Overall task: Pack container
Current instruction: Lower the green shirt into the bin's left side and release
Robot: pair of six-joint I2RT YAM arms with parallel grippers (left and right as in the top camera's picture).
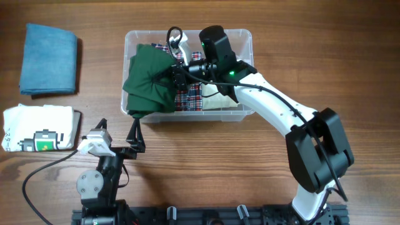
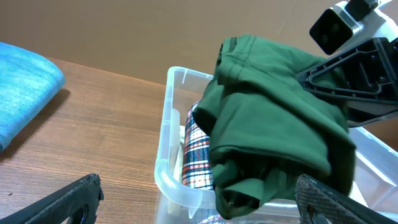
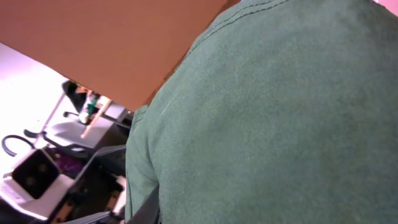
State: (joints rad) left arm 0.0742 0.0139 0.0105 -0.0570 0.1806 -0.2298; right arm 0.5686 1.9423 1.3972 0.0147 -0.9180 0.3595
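I should next lower my right gripper into the container's end by the blue towel and open it, because the dark green garment still drapes over the container's front rim.
The clear plastic container (image 1: 245, 39) sits at the table's back middle and shows in the left wrist view (image 2: 169, 134). A plaid cloth (image 1: 190, 100) and a pale cloth (image 1: 219, 100) lie in it. My right gripper (image 1: 178, 74) is shut on a dark green garment (image 1: 150, 84), held over the container's left half and draping over its front left rim. The garment fills the right wrist view (image 3: 280, 124) and hides the fingers. It also shows in the left wrist view (image 2: 273, 130). My left gripper (image 1: 135, 134) is open and empty, just in front of the container's front left corner.
A folded blue towel (image 1: 49, 58) lies at the back left. A folded white garment with a green print (image 1: 40, 129) lies in front of it, left of my left arm. The right arm reaches in from the front right.
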